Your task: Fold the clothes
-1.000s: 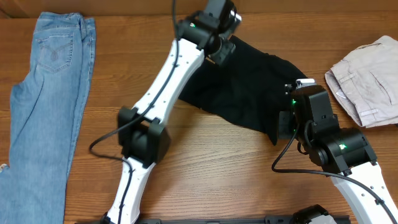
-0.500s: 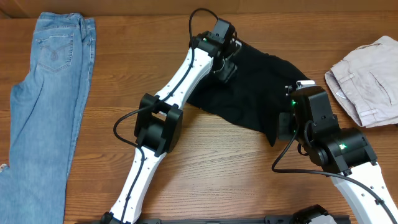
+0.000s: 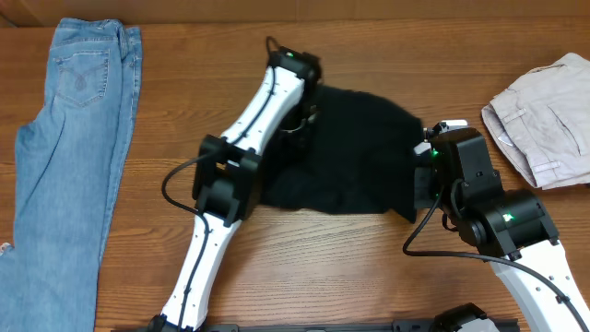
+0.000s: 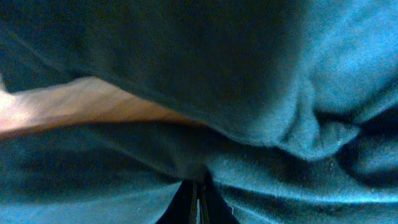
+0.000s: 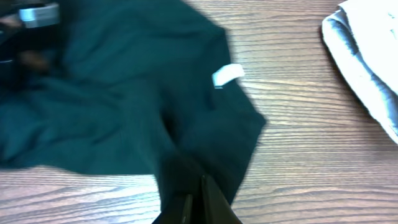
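Observation:
Next I should pull my right gripper to its right in the overhead view, toward the bare wood, and release the garment's edge there, since the garment is bunched.
The clothes [image 3: 359, 157] are one black soft garment, bunched at the table's middle. My left gripper [image 3: 300, 118] is at its far left part, shut on a pinch of the cloth. In the left wrist view the fabric [image 4: 261, 74] fills the frame and wraps the shut left gripper [image 4: 198, 202]. My right gripper [image 3: 415, 192] is shut on the garment's near right corner. The right wrist view shows the garment [image 5: 112, 93], its small white tag [image 5: 227, 74] and the right gripper [image 5: 196, 198] with cloth pinched between its fingers.
Light blue jeans [image 3: 69, 138] lie flat along the left side. A pale beige folded garment [image 3: 544, 120] sits at the right edge and appears again as pale cloth [image 5: 367, 62] in the right wrist view. Bare wood table [image 3: 332, 258] lies in front of the black garment.
My left gripper came from the far edge toward the near left and shut on the black cloth, dragging it over. The garment now spreads further to the near left. The right arm stayed still.

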{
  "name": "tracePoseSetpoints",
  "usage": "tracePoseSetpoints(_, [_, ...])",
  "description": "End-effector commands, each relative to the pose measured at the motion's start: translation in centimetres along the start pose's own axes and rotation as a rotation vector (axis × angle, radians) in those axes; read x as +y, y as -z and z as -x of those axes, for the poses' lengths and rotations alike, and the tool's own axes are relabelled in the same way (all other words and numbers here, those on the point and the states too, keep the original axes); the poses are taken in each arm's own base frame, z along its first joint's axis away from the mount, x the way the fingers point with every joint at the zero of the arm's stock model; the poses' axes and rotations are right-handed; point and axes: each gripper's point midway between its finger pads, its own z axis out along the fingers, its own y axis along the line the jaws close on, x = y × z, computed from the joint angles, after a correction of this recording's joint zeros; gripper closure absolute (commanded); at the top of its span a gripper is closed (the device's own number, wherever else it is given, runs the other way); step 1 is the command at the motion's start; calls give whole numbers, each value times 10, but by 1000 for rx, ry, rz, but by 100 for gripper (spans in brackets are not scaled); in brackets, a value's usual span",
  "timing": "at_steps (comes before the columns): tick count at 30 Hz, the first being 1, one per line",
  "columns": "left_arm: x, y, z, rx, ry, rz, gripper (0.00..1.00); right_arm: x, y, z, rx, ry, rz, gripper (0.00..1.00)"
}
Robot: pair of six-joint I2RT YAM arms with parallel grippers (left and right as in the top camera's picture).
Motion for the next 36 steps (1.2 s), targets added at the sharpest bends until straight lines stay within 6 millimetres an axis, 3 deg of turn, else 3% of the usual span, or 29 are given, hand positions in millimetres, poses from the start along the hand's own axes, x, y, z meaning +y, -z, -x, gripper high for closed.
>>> tracePoseSetpoints(1, [30, -5, -3, 34, 152, -43, 96, -8, 5, 8, -33, -9, -46, 96])
tracePoseSetpoints(6, [44, 15, 6, -54, 197, -117, 96, -21, 5, 5, -25, -14, -116, 95])
tracePoseSetpoints(11, [57, 43, 19, -184, 227, -119, 96, -69, 4, -6, 3, -221, -342, 95])
tracePoseSetpoints(14, [64, 50, 18, -204, 246, -123, 96, -84, 0, -12, 38, -301, -381, 95])
tracePoseSetpoints(19, [68, 48, 9, -170, 259, -126, 96, -90, -8, -18, 87, -338, -377, 95])
tracePoseSetpoints(24, [59, 48, -9, -96, 238, -163, 96, -90, -14, -21, 117, -330, -387, 95])
tracePoseSetpoints(30, [60, 81, -17, -174, 275, -188, 96, -90, -16, -22, 124, -328, -389, 95])
tracePoseSetpoints(33, [48, 109, -24, -240, 261, -247, 96, -90, -16, -22, 124, -327, -389, 95])
tracePoseSetpoints(36, [49, 144, -28, -364, 249, -235, 96, -90, -16, -21, 120, -329, -388, 95])
